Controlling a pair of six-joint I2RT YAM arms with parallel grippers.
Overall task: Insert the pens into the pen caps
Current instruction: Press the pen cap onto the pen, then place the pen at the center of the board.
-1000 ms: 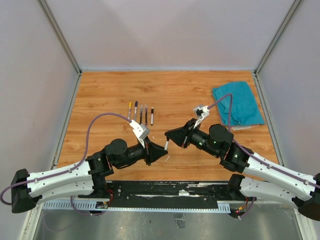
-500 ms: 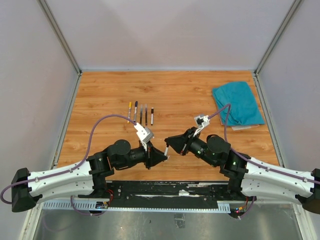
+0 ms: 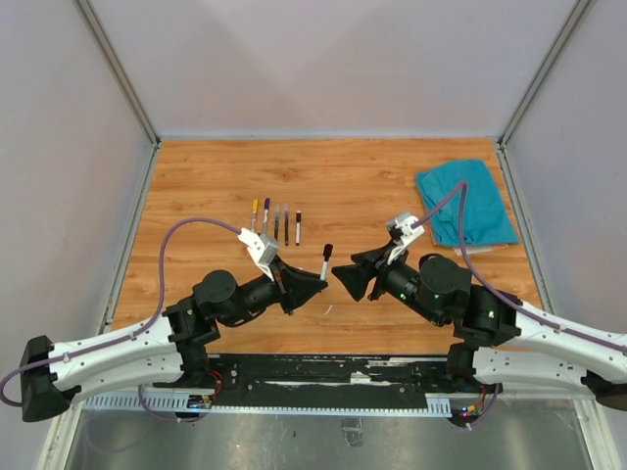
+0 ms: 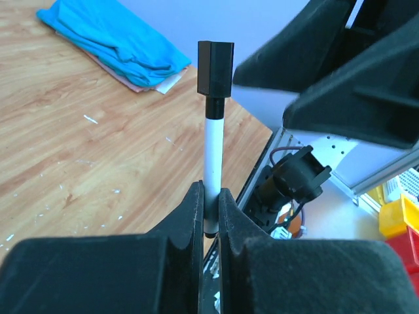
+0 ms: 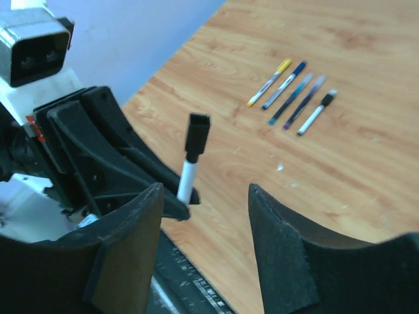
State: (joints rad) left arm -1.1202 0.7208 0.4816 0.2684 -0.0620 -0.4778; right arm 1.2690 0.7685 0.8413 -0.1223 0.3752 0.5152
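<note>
My left gripper moves outward and down next and releases the capped pen on bare tabletop (image 3: 312,227) beside the pen row. That spot lies outward of the gripper and below it.
My left gripper (image 3: 315,281) is shut on the lower end of a white pen (image 3: 323,269), holding it upright above the table. A black pen cap (image 3: 327,252) sits on the pen's top end. In the left wrist view the fingers (image 4: 209,204) clamp the barrel (image 4: 213,147) below the cap (image 4: 215,67). My right gripper (image 3: 341,275) is open and empty, just right of the pen and apart from it. In the right wrist view its spread jaws (image 5: 204,191) face the capped pen (image 5: 188,176). Several more pens (image 3: 276,223) lie in a row farther back.
A teal cloth (image 3: 466,203) lies at the back right of the wooden table (image 3: 362,186); it also shows in the left wrist view (image 4: 111,39). The row of pens shows in the right wrist view (image 5: 292,98). Grey walls enclose the table on three sides.
The two grippers held the pen at opposite ends, with a gap between them. Now the right gripper has opened and drawn back to the right. The left gripper holds the capped pen upright.
</note>
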